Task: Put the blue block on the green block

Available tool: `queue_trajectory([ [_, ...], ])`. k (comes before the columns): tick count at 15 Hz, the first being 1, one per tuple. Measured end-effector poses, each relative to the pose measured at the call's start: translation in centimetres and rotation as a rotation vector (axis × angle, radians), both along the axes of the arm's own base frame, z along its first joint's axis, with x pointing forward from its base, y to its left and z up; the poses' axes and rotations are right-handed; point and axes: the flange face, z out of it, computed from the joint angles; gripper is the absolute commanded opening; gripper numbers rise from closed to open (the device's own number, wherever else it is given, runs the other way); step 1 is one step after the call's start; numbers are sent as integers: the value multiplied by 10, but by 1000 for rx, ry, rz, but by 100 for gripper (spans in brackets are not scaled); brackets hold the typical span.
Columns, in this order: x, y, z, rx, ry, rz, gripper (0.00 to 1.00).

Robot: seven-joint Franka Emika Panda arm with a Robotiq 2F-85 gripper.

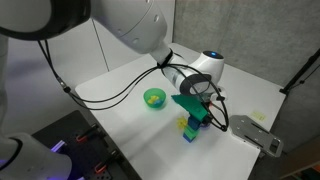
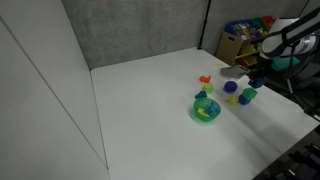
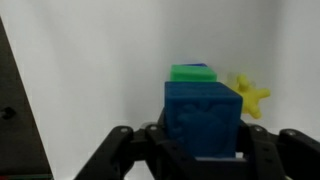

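Observation:
Next, my gripper lowers the blue block it holds a short way onto the green block's top.
In the wrist view the blue block [image 3: 203, 118] fills the space between my gripper's [image 3: 200, 150] two dark fingers, which are shut on its sides. The green block [image 3: 192, 72] shows just beyond it, only its top strip visible above the blue one. Whether the two touch I cannot tell. In an exterior view the gripper [image 1: 200, 116] is low over the table with the blue block [image 1: 189, 134] at its tips and a bit of green [image 1: 186, 123] right beside it. In the other view the gripper [image 2: 257, 78] is at the table's right side.
A yellow star-shaped piece [image 3: 251, 93] lies just behind the blocks. A round green bowl [image 1: 153, 97] [image 2: 205, 111] stands on the white table, with a blue-purple ball [image 2: 231, 87] and an orange piece [image 2: 205, 78] nearby. A grey device [image 1: 255, 131] sits near the table's edge.

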Motion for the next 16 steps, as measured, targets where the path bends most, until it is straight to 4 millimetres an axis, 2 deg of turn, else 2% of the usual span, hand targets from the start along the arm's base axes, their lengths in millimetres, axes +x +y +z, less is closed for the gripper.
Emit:
queue_trajectory([
  [7, -7, -8, -21, 22, -1, -46, 27],
  [16, -5, -9, -27, 17, -30, -66, 27],
])
